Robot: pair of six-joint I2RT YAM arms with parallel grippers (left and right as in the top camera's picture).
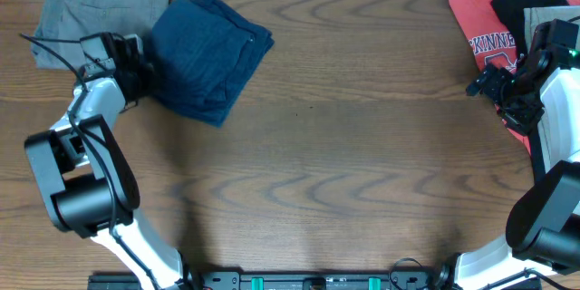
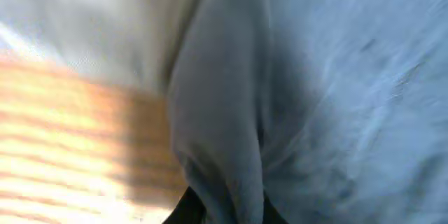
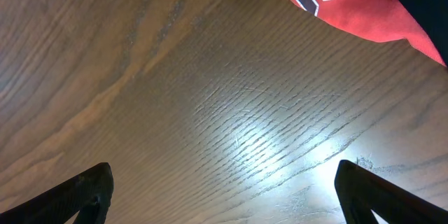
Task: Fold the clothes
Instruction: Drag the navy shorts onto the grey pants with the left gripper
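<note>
Next, my left gripper will lift the navy fold, carry it outward over the grey-brown shorts point(image 1: 113, 7) point(image 2: 91, 28), lower it and release, since they lie flat outward of the gripper.
The dark navy shorts point(image 1: 207, 54) lie folded in a compact bundle at the back left of the table. My left gripper point(image 1: 143, 77) is at their left edge. In the left wrist view its fingers point(image 2: 225, 213) are shut on a raised fold of the navy cloth point(image 2: 224, 133), which fills most of that view. My right gripper point(image 1: 482, 86) is open and empty at the right side. In the right wrist view its fingers point(image 3: 224, 185) are spread wide over bare wood.
Grey-brown shorts point(image 1: 104, 0) lie at the back left corner, touching the navy bundle. A red printed T-shirt point(image 1: 485, 27) with a dark garment point(image 1: 535, 2) on it lies at the back right; its edge shows in the right wrist view point(image 3: 357, 10).
</note>
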